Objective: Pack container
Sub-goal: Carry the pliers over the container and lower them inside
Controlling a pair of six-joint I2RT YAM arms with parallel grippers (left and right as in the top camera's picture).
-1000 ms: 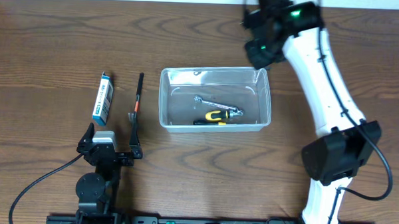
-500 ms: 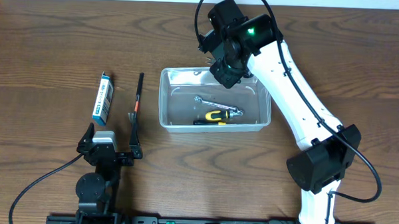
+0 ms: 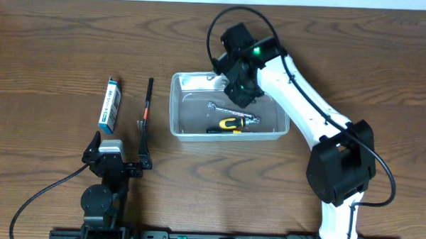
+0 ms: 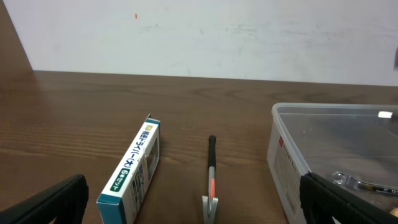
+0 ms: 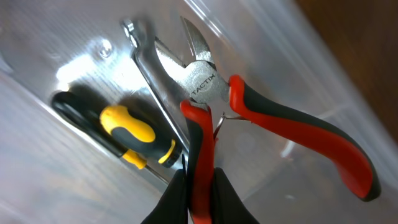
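Note:
The pliers (image 5: 249,109) should go down to the container's bare bottom beside the wrench and be released by my right gripper, as that open spot is below it.
The clear plastic container (image 3: 181,104) sits mid-table; its left end also shows in the left wrist view (image 4: 289,155). Inside lie a silver wrench (image 3: 227,111) and a yellow-and-black screwdriver (image 3: 230,124), both also in the right wrist view, wrench (image 5: 155,87) and screwdriver (image 5: 127,127). My right gripper (image 5: 200,186) is shut on one handle of red-and-black pliers (image 5: 249,109) and holds them over the container's back part. My left gripper (image 3: 119,159) rests open and empty at the front left.
A blue-and-white box (image 3: 110,105) lies left of the container, also in the left wrist view (image 4: 134,171). A thin black-and-orange tool (image 3: 146,113) lies between box and container, just ahead of my left gripper (image 4: 211,177).
My right arm has swung from the back right leftward and down, bringing the pliers over the container. The left arm, box and thin tool have not moved.

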